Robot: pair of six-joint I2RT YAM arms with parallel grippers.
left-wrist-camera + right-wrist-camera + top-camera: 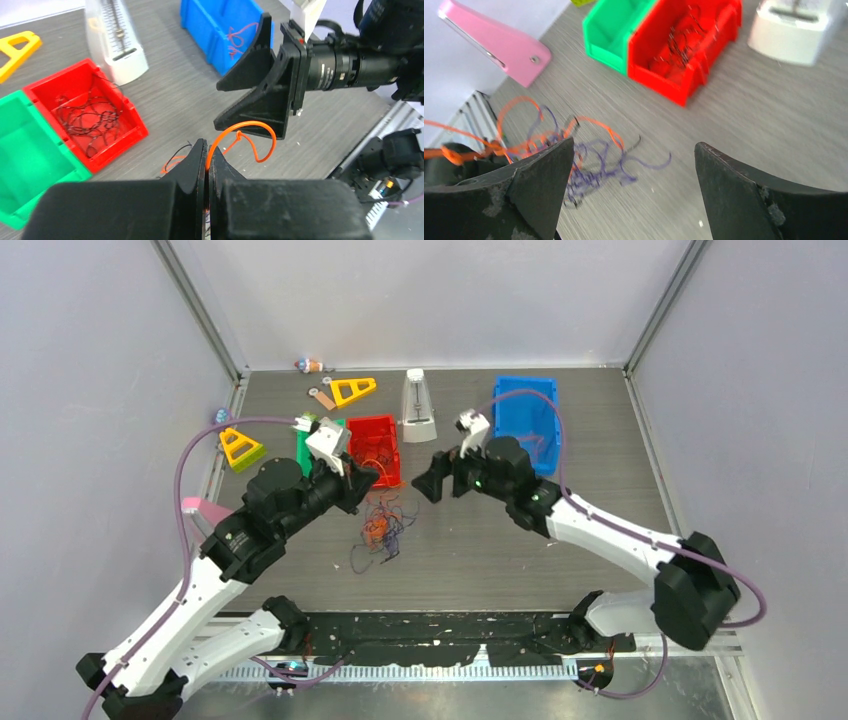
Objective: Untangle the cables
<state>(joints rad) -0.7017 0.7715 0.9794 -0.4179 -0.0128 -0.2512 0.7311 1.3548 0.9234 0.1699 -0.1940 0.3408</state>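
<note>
My left gripper already holds an orange-red cable. So my open right gripper moves back and down toward the clump next, and then should close around the clump's purple and black parts.
The cables [380, 530] hang as a small clump of orange-red, purple and black strands from my left gripper, above the table between the arms; the clump also shows in the right wrist view [579, 160]. My left gripper [366, 480] [207, 150] is shut on one orange-red cable [250, 132], which loops up from between its fingertips, above the clump's far edge. My right gripper [436, 486] [634, 150] is open and empty, just right of the clump and facing the left gripper; its fingers [260, 90] show in the left wrist view.
A red bin [376, 447] [120, 125] holds black cables, with a green bin [312, 445] on its left. A blue bin [525, 418] holding an orange strand [239, 37] stands back right. There are also a metronome [418, 406], yellow triangles [352, 390] and a pink object [499, 45].
</note>
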